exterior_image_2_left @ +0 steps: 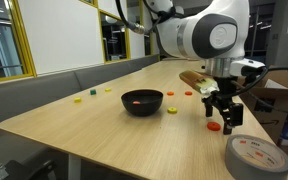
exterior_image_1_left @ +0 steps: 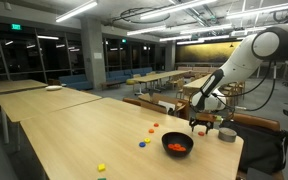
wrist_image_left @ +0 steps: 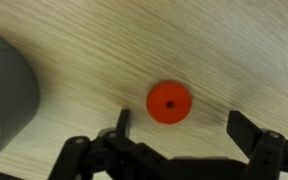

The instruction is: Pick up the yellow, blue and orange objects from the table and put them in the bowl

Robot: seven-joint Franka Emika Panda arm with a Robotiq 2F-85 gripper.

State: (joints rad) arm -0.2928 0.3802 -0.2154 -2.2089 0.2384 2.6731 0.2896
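Note:
I need to move my gripper gently toward the top of the wrist view next and close it around the orange disc. The disc is just ahead of the open fingers there.
An orange disc with a small centre hole lies flat on the pale wood table. It sits just ahead of the gap between my fingers in the wrist view. My gripper hangs open right above it, holding nothing, as an exterior view also shows for the gripper and the disc. The black bowl stands beside the gripper with something orange inside. A blue piece, a yellow piece and an orange piece lie scattered on the table beyond the bowl.
A grey roll of tape lies close beside the gripper near the table's end; it shows as the grey roll in the wrist view. More small orange pieces lie behind the bowl. Other tables and chairs stand further back.

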